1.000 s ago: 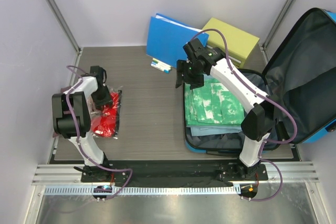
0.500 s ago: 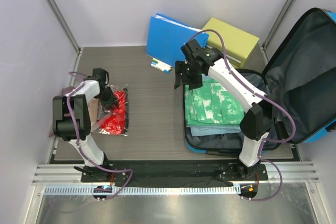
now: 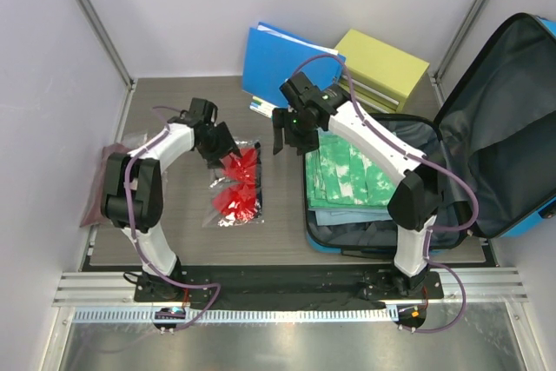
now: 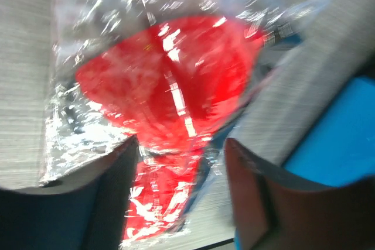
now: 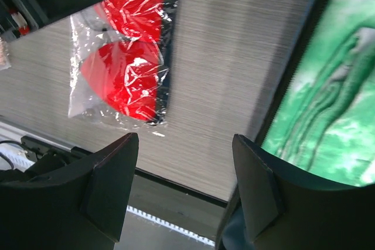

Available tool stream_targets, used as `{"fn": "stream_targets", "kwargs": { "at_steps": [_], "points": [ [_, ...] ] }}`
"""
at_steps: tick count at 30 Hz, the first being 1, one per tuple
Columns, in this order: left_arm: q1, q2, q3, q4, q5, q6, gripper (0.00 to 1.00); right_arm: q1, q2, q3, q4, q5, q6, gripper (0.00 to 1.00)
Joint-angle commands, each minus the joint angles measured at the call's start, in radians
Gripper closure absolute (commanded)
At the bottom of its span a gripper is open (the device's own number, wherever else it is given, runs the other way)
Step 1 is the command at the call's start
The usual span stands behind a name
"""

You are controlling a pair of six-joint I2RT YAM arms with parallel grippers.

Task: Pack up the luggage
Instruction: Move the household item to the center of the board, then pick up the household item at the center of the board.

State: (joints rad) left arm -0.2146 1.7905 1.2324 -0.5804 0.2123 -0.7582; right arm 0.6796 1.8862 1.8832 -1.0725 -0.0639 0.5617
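My right gripper will next move down and to the left in the top view onto the bag's edge facing the case [image 3: 259, 178] [image 5: 167, 39], because bare table leaves the side of the bag clear.
The luggage [image 3: 499, 119] lies open at the right, its lid propped up. Folded green-and-white clothes [image 3: 356, 175] fill its base and show in the right wrist view [image 5: 328, 98]. A clear plastic bag of red items [image 3: 236, 190] lies on the table left of the case. My left gripper [image 3: 221, 145] hovers at the bag's far end. Its jaws [image 4: 180, 144] stand open, with the bag's [image 4: 170, 80] crinkled edge loose between them, nearer the right finger. My right gripper [image 3: 287, 136] hangs open and empty [image 5: 184, 139] over bare table between the bag [image 5: 126, 68] and the case.
A flat blue folder [image 3: 282, 62] and a yellow-green box [image 3: 382, 67] stand at the back. A small white-and-blue item [image 3: 265, 110] lies in front of the folder. A pinkish bag [image 3: 104, 184] rests at the table's left edge.
My left gripper swept right and away from me, dragging the red bag from the left edge to mid-table, and its jaws have widened. The right gripper shifted slightly left.
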Motion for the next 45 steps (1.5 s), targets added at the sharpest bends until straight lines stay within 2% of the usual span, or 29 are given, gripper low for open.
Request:
{"fn": "stream_targets", "kwargs": {
  "at_steps": [1,4,9,12,17,27,36,38,41,44,45],
  "points": [
    [0.011,-0.049,0.082,0.001,0.045,-0.032,0.25,0.049,0.045,0.059,0.063,-0.042,0.043,0.29],
    [0.021,-0.075,0.090,-0.019,0.047,-0.009,0.19,0.084,0.099,0.077,0.077,-0.059,0.047,0.29],
    [0.079,-0.121,0.030,-0.038,0.019,0.088,0.19,0.120,0.171,0.022,0.158,-0.119,0.063,0.33],
    [0.121,-0.160,-0.046,-0.015,0.042,0.144,0.18,0.127,0.208,0.002,0.204,-0.103,0.052,0.35],
    [0.146,-0.201,-0.086,-0.026,-0.007,0.215,0.15,0.127,0.264,-0.061,0.308,-0.067,0.081,0.39],
    [0.144,-0.247,-0.148,-0.010,0.025,0.240,0.14,0.127,0.321,-0.110,0.413,-0.034,0.053,0.48],
    [0.146,-0.270,-0.177,-0.009,0.021,0.235,0.14,0.124,0.375,-0.102,0.418,-0.051,0.023,0.54],
    [0.146,-0.275,-0.183,-0.009,0.019,0.235,0.14,0.124,0.373,-0.101,0.419,-0.050,0.015,0.59],
    [0.146,-0.278,-0.192,-0.009,0.013,0.232,0.14,0.121,0.376,-0.101,0.418,-0.054,0.003,0.71],
    [0.146,-0.283,-0.197,-0.009,0.015,0.230,0.14,0.117,0.364,-0.104,0.419,-0.057,-0.006,0.89],
    [0.146,-0.284,-0.197,-0.006,0.015,0.229,0.14,0.117,0.360,-0.104,0.418,-0.054,-0.009,0.99]
  ]
}}
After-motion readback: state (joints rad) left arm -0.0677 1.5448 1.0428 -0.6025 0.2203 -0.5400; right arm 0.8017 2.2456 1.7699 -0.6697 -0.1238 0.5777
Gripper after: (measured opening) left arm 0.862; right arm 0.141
